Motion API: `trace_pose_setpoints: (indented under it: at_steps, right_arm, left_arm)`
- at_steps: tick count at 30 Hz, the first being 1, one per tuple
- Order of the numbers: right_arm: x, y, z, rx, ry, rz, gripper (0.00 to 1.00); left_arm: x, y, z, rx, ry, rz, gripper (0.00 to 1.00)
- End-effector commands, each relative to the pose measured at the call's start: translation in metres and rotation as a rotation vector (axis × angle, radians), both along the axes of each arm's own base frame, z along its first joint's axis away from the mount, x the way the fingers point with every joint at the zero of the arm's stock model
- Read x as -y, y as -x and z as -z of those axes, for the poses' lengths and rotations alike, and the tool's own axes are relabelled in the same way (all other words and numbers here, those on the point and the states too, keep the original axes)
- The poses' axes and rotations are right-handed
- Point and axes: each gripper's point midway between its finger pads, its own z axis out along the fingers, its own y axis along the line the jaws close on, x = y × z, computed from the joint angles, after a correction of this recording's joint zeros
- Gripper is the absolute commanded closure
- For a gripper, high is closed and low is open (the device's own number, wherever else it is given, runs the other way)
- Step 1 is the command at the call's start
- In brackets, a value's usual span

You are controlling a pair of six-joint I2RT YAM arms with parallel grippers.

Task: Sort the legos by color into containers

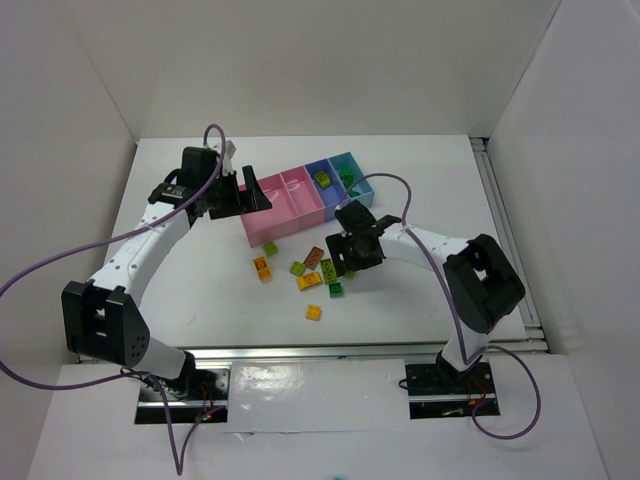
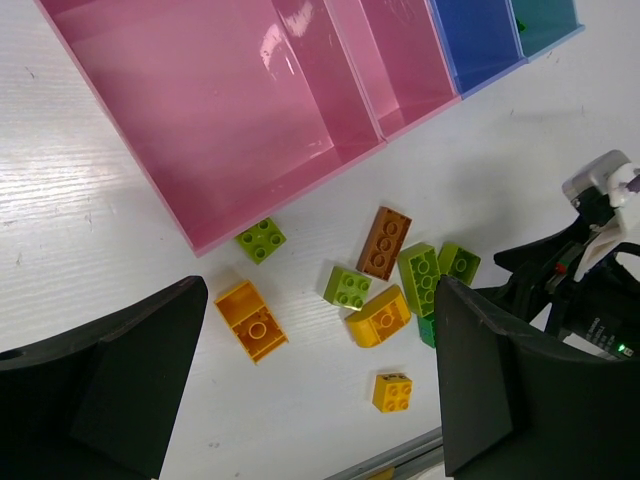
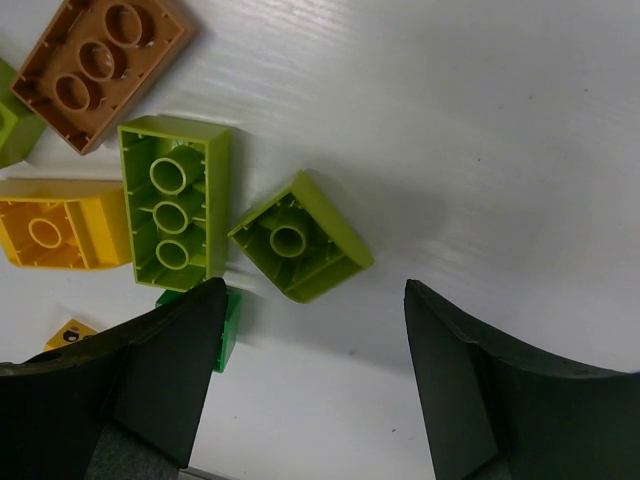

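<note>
The right gripper eases outward and down over the lime sloped brick (image 3: 300, 250) next, a finger on either side, since it lies just ahead of their open gap.
The containers are a joined row: two pink bins (image 1: 268, 215) (image 1: 300, 195), a darker blue bin (image 1: 322, 168) and a light blue bin (image 1: 357, 165). Loose legos lie in front of them: brown (image 1: 314, 256), lime green (image 1: 297, 268), orange-yellow (image 1: 262, 268) and dark green (image 1: 336, 290). My left gripper (image 1: 258, 192) is open and empty, raised over the left pink bin (image 2: 200, 100). My right gripper (image 1: 358, 265) is open and empty, low over the bricks. A lime sloped brick (image 3: 300, 250) lies just ahead of its fingers (image 3: 170, 370), next to a long lime brick (image 3: 175, 205).
The blue bin holds a lime brick (image 1: 324, 178) and the light blue bin holds dark green ones (image 1: 346, 177). A small yellow brick (image 1: 314, 312) lies alone nearer the front edge. White walls enclose the table at left, back and right. The right arm (image 2: 590, 270) shows in the left wrist view.
</note>
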Motion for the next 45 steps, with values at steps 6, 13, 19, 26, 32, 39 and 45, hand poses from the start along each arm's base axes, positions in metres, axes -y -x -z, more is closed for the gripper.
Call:
trace_pose_setpoints:
  at_steps: [6,13,19,26,32,39,45]
  right_arm:
    - [0.001,-0.008,0.012,0.007,0.071,-0.018,0.21]
    - [0.002,-0.026,0.011,0.057,0.113,0.0,0.35]
    - [0.003,-0.037,0.003,0.097,0.118,0.072,0.58]
    - [0.004,-0.064,-0.052,0.239,0.094,0.178,0.81]
    - [-0.021,-0.117,-0.098,0.352,0.007,0.22,0.79]
    - [-0.039,-0.207,-0.107,0.414,0.006,0.301,0.78]
    - [-0.036,-0.254,-0.104,0.443,-0.037,0.362,0.74]
  left_arm:
    - [0.004,-0.002,-0.02,0.063,0.008,0.034,0.06]
    - [0.0,-0.003,-0.033,0.083,0.005,0.03,0.06]
    - [0.002,-0.002,-0.033,0.082,0.011,0.037,0.06]
    - [0.002,-0.002,-0.035,0.082,0.011,0.037,0.06]
    - [-0.005,-0.004,-0.035,0.084,-0.002,0.014,0.06]
    - [-0.011,-0.003,-0.037,0.082,0.003,0.003,0.06]
    - [-0.019,-0.005,-0.039,0.085,-0.004,-0.011,0.06]
